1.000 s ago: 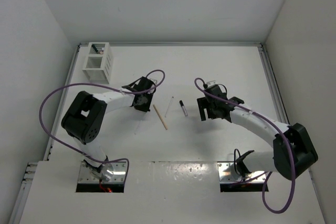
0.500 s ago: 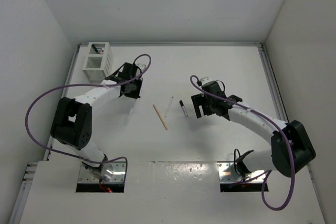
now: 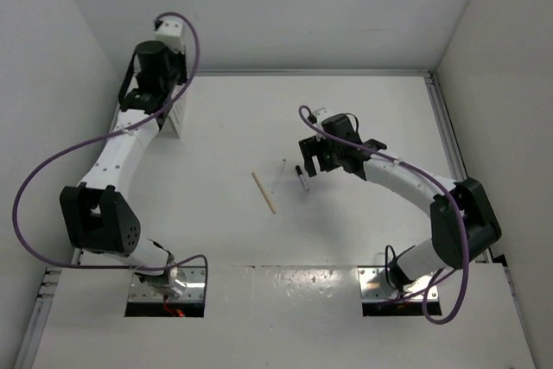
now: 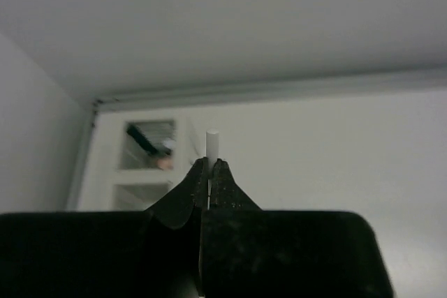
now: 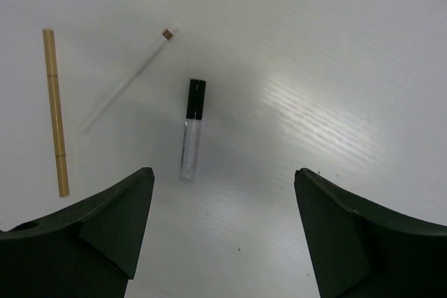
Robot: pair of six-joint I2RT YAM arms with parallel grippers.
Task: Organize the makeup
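The left gripper moves to the left in its wrist view and down to the box's near section (image 4: 140, 197) next, since that lies below the gripper on that side.
My left gripper (image 3: 149, 92) is raised high at the back left, over the white slatted box (image 3: 179, 115). In the left wrist view it (image 4: 209, 165) is shut on a white stick (image 4: 211, 143) that stands up between the fingertips. The box (image 4: 140, 176) lies beyond, holding a black and a peach stick (image 4: 157, 153). My right gripper (image 3: 309, 160) (image 5: 223, 172) is open and empty above a black-capped clear tube (image 5: 191, 130) (image 3: 302, 181). A thin white stick (image 5: 129, 78) (image 3: 282, 167) and a long tan stick (image 5: 54, 111) (image 3: 264, 193) lie to its left.
The box stands against the raised rail (image 4: 279, 90) at the table's back left corner. White walls close in the table on three sides. The arms' base plates (image 3: 168, 287) sit at the near edge.
My left arm has swung from the table's middle to the back left and risen over the box. My right gripper has moved left, closer over the black-capped tube.
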